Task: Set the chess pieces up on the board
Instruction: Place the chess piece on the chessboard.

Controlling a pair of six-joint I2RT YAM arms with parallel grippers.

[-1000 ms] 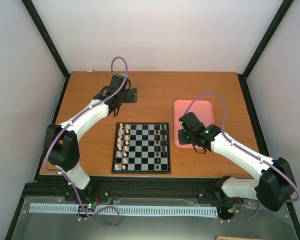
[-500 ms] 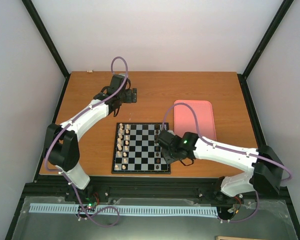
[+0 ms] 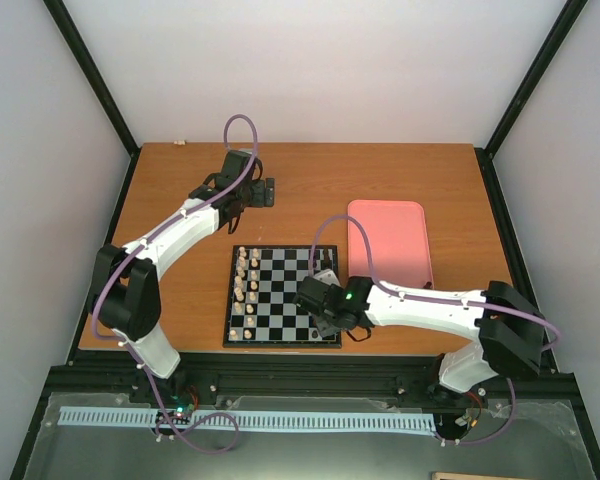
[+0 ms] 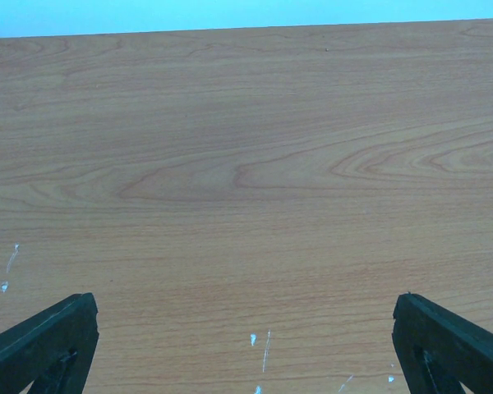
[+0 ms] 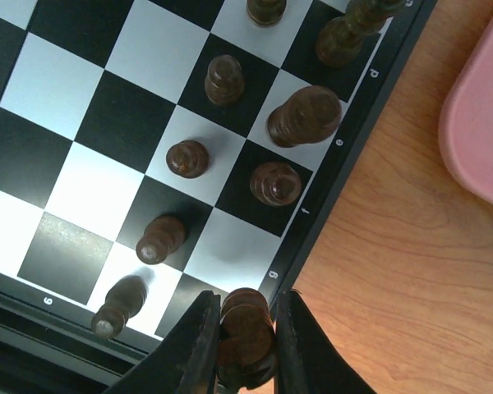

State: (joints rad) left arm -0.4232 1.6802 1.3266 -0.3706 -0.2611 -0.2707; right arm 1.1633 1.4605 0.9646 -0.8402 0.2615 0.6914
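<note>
The white square by the g [image 5: 232, 251] is below and empty, so my right gripper will go down to that square next and let go of the dark chess piece there.
The board [image 3: 283, 343] lies at the table's front edge, near the middle. Several dark chess pieces [image 3: 327, 262] stand along its right side. My right gripper [image 3: 317, 302] hovers over the board's near right part. In the right wrist view the gripper [image 5: 245, 297] is shut on a dark chess piece [image 5: 246, 328], above the board's black frame [image 5: 345, 172] near a corner square. Other dark pieces [image 5: 275, 182] stand on nearby squares. My left gripper [image 3: 268, 191] is far from the board at the table's back left. It is open [image 4: 245, 300] over bare wood.
Pale cream pieces [image 3: 242, 285] fill the board's left columns. A pink tray [image 3: 388, 240] lies right of the board, and its rim [image 5: 481, 123] shows in the right wrist view. The right arm stretches low across the table in front of the tray.
My right arm has swung left from the pink tray to the board's near right part, with its jaws still shut. The left arm has not moved.
</note>
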